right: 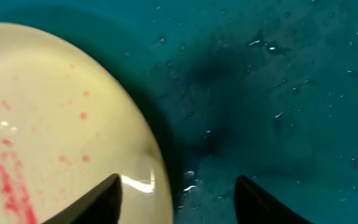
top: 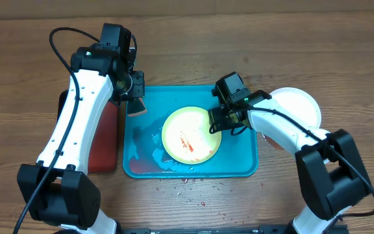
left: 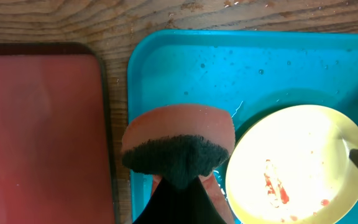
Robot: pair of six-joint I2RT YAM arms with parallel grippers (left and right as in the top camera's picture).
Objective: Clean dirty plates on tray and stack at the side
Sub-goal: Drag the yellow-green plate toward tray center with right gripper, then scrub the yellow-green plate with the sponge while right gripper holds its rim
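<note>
I need to lower my right gripper over the yellow-green plate's rim nearest the white plate next, and then close it.
The yellow-green plate [top: 191,135], smeared with red sauce, lies in the turquoise tray [top: 239,166]. My left gripper [top: 135,101] is over the tray's back left corner, shut on a pink sponge [left: 179,127] with a dark green pad. The plate [left: 297,165] lies just right of the sponge in the left wrist view. My right gripper [top: 216,120] is open, and its fingers [right: 179,196] straddle the plate's right rim [right: 55,124] low over the wet tray [right: 278,93]. A white plate [top: 299,107] lies on the table right of the tray. The light blue plate is not visible.
The dark red tray [top: 102,140] lies against the turquoise tray's left side and shows in the left wrist view [left: 42,124]. Reddish water pools in the turquoise tray's front left [top: 149,156]. Small red specks [top: 187,185] dot the wooden table in front of the tray.
</note>
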